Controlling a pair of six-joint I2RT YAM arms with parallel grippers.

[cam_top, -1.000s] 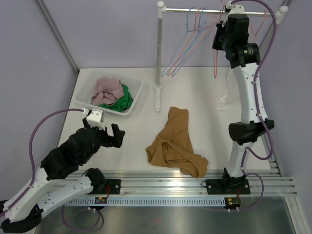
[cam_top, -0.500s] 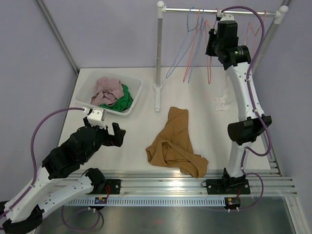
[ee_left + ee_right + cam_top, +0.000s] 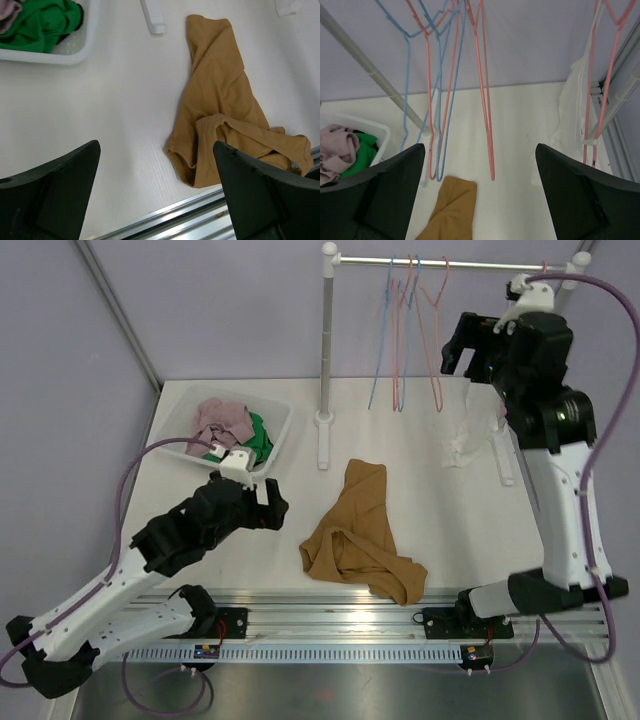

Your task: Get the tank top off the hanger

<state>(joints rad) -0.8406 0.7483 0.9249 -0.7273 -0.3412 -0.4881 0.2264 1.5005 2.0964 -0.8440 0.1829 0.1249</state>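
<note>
Below my left gripper and to its right in the top view, the tank top's middle fold stands bunched up, so next I move across and down onto it.
The tan tank top (image 3: 355, 540) lies crumpled on the white table, off any hanger; it also shows as the tank top (image 3: 225, 110) below my left wrist and the tank top (image 3: 452, 205) under my right wrist. A bare pink hanger (image 3: 437, 350) hangs on the rail (image 3: 470, 263), and the pink hanger (image 3: 485, 100) dangles in front of my right gripper (image 3: 477, 195). That right gripper (image 3: 468, 358) is open, empty, and held back from the rail. My left gripper (image 3: 272, 505) hovers open left of the tank top, the same left gripper (image 3: 157, 200) holding nothing.
Blue and pink hangers (image 3: 390, 340) hang mid-rail. A white garment (image 3: 572, 100) hangs on a pink hanger at the rail's right end. The rack post (image 3: 325, 340) stands mid-table. A white basket (image 3: 175, 420) with pink and green clothes sits back left. A metal rail runs along the near edge.
My right gripper has opened, let go of the pink hanger and drawn back from the rail; the hangers have swung upright. My left arm has moved right, toward the tank top.
</note>
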